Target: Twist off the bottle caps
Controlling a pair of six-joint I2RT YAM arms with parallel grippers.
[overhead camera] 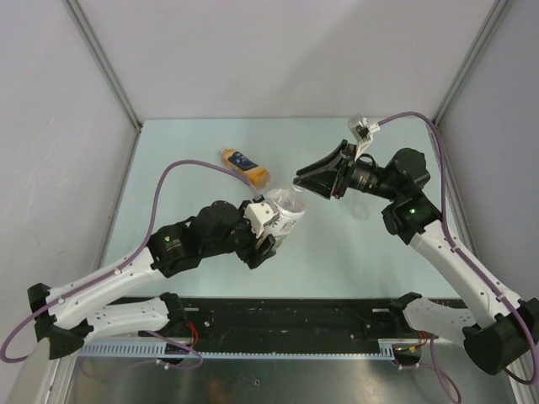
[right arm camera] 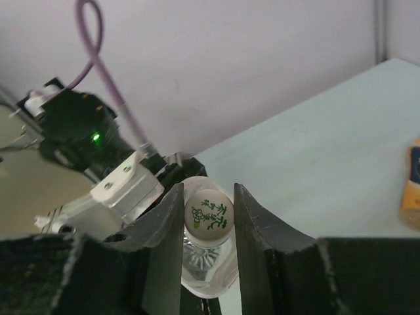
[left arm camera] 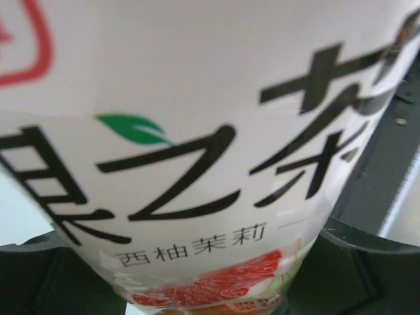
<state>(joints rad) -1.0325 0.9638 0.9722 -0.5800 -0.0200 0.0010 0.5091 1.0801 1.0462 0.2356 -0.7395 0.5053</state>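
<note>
My right gripper turns counterclockwise in its wrist view next, then opens to release the whitish cap [overhead camera: 297, 188] [right arm camera: 209, 211], as that cap sits squarely between its fingers.
My left gripper [overhead camera: 268, 229] is shut on a clear bottle [overhead camera: 285, 215] with a white label and holds it tilted above the table, neck toward the right arm. The label with black characters and a grapefruit picture fills the left wrist view [left arm camera: 197, 131]. The bottle's whitish cap [right arm camera: 209, 211], printed with green characters, sits between the fingers of my right gripper [right arm camera: 209, 190]. Both fingers touch its sides. In the top view my right gripper [overhead camera: 298, 180] meets the bottle's neck end. No blue cap shows.
A second bottle [overhead camera: 244, 167] with orange contents and a blue label lies on the table behind the held one. It also shows at the right edge of the right wrist view [right arm camera: 411, 197]. A faint clear object [overhead camera: 360, 208] lies under the right wrist. Grey walls enclose the table.
</note>
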